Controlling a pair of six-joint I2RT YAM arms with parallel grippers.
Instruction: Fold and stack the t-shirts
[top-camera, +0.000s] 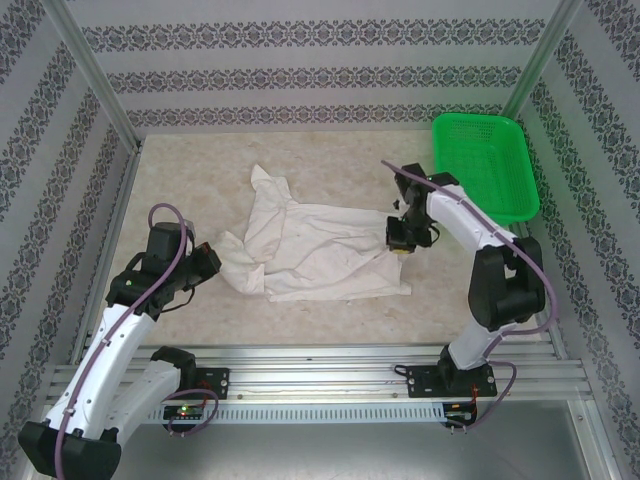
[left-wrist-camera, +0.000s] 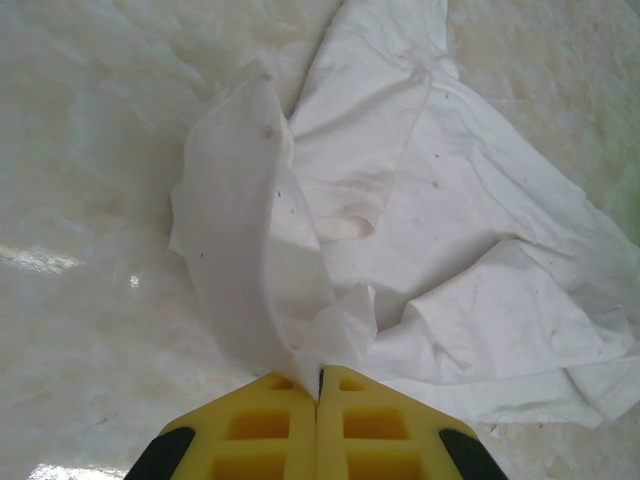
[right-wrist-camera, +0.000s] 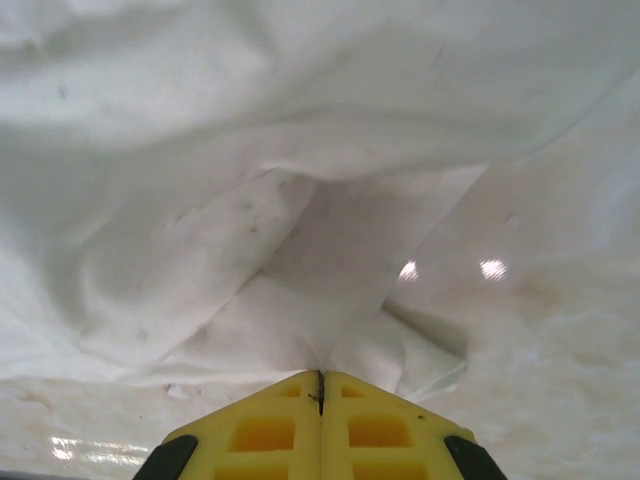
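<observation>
I will next pull my right gripper away from the shirt's folds and release the cloth on the bare tabletop, beside the gripper on the basket's side.
A white t-shirt (top-camera: 320, 245) lies crumpled and partly spread in the middle of the table. My left gripper (top-camera: 207, 260) is at the shirt's left edge and is shut on a pinch of cloth; in the left wrist view the t-shirt (left-wrist-camera: 440, 250) rises in a thin lifted fold to the yellow fingers (left-wrist-camera: 262, 425) of my left gripper (left-wrist-camera: 319, 385). My right gripper (top-camera: 399, 238) is at the shirt's right edge, also shut on the cloth; in the right wrist view the t-shirt (right-wrist-camera: 250, 200) hangs in loose folds at my right gripper (right-wrist-camera: 321, 385).
A green plastic mesh basket (top-camera: 488, 165) stands at the back right, just behind the right arm. Patterned walls close in the table on three sides. Bare marbled tabletop (top-camera: 200, 170) surrounds the shirt. An aluminium rail (top-camera: 320, 365) runs along the near edge.
</observation>
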